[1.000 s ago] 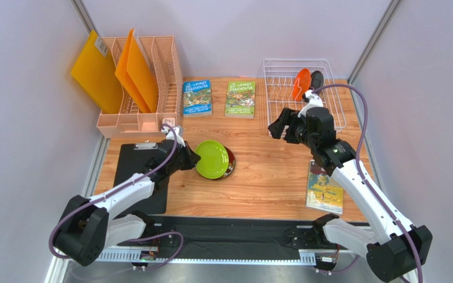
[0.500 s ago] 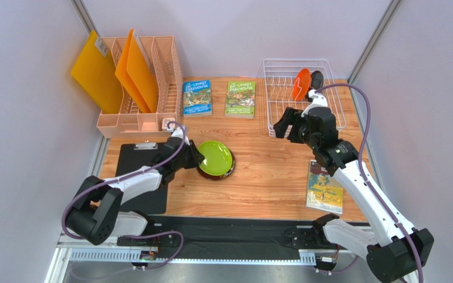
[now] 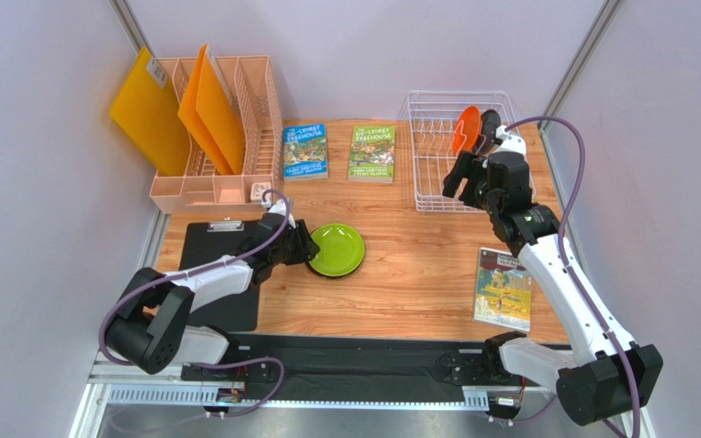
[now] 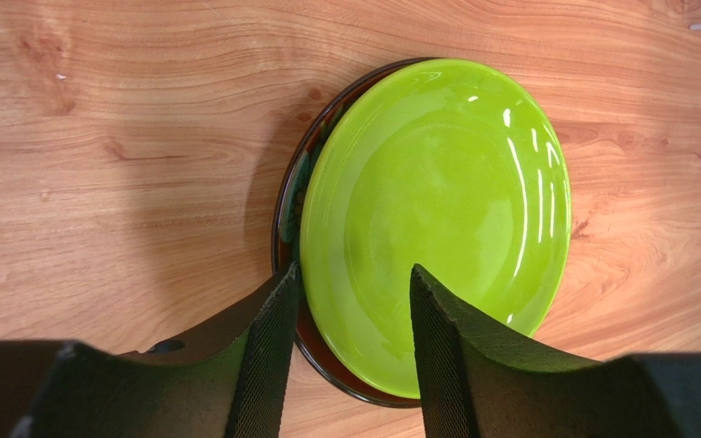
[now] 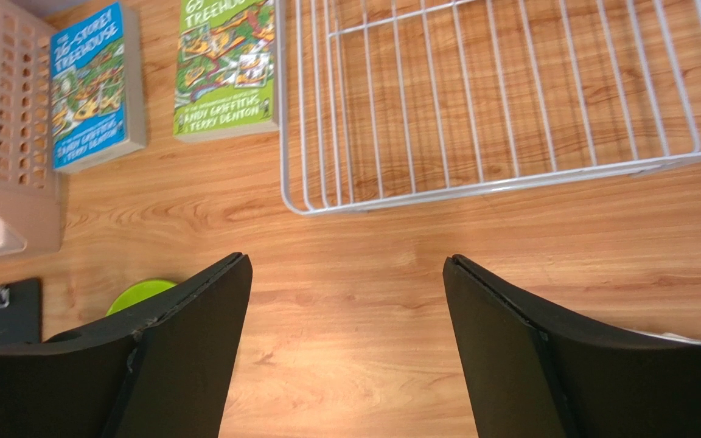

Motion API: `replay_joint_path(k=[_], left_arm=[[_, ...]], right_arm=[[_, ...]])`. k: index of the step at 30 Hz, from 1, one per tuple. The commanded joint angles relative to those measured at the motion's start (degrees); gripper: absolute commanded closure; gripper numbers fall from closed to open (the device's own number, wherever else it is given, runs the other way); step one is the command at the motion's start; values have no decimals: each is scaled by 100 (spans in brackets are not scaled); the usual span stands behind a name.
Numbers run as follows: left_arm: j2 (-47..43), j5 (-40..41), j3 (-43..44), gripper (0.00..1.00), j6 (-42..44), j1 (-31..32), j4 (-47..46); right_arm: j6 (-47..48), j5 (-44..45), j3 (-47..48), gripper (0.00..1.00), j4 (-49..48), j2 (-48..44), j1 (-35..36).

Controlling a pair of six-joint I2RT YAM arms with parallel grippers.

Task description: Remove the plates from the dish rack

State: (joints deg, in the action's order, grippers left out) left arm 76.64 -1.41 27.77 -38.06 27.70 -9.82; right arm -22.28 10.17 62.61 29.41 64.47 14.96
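Next, my right gripper swings outward over the rack to the orange plate, which stands outward of it, turns, and lowers its fingers astride the orange plate's rim (image 3: 467,129).
The lime green plate (image 3: 339,249) (image 4: 436,210) lies flat on the dark red plate (image 4: 288,187), of which only a rim shows. My left gripper (image 3: 307,246) (image 4: 352,285) is open, its fingers astride the green plate's near rim. The white wire dish rack (image 3: 425,160) (image 5: 510,109) holds an orange plate (image 3: 464,129) and a dark plate (image 3: 488,122) standing upright at its back right. My right gripper (image 3: 462,179) (image 5: 345,265) hovers over the rack's near left part, wide open with nothing between its fingers.
A peach file organiser (image 3: 235,137) with orange folders stands back left. Two books (image 3: 305,151) (image 3: 372,152) lie beside the rack. A black clipboard (image 3: 222,274) lies under the left arm, and a third book (image 3: 502,289) lies front right.
The green plate went from tilted in my left gripper to lying flat on the red plate, and the left jaws opened. The right gripper moved right and back over the rack.
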Motion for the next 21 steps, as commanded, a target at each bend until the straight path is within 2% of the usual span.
replay_joint_path(k=[1, 3, 5, 7, 10, 11, 14, 16, 17, 18, 21], left_arm=[[-290, 439, 238, 44, 203, -2, 629], [-500, 641, 264, 43, 273, -2, 771], [-798, 773, 281, 42, 326, -2, 929], [-983, 922, 282, 28, 449, -2, 956], [-1169, 1073, 238, 26, 519, -2, 904], [-1213, 1055, 238, 26, 554, -2, 895], [-1274, 924, 334, 25, 686, -2, 859], [-1292, 643, 448, 25, 835, -2, 894], [-1309, 546, 544, 25, 862, -2, 912], [-1327, 284, 589, 26, 879, -2, 895], [-1345, -392, 712, 26, 932, -2, 702]], right_arm=[[233, 766, 471, 15, -295, 346, -221], [286, 1072, 489, 12, -775, 592, -327], [312, 979, 638, 11, -1129, 1003, -581], [304, 767, 1311, 10, -1078, 1435, -853], [233, 416, 2200, 12, -727, 2454, -1126], [277, 328, 2760, 16, -674, 2953, -1170], [444, 125, 3606, 21, -516, 3954, -1241], [584, 134, 4730, 25, -34, 4537, -1294], [620, 117, 5074, 32, 116, 5088, -1311], [707, -32, 5756, 36, 353, 5337, -1329], [822, -25, 6446, 39, 452, 6015, -1391]])
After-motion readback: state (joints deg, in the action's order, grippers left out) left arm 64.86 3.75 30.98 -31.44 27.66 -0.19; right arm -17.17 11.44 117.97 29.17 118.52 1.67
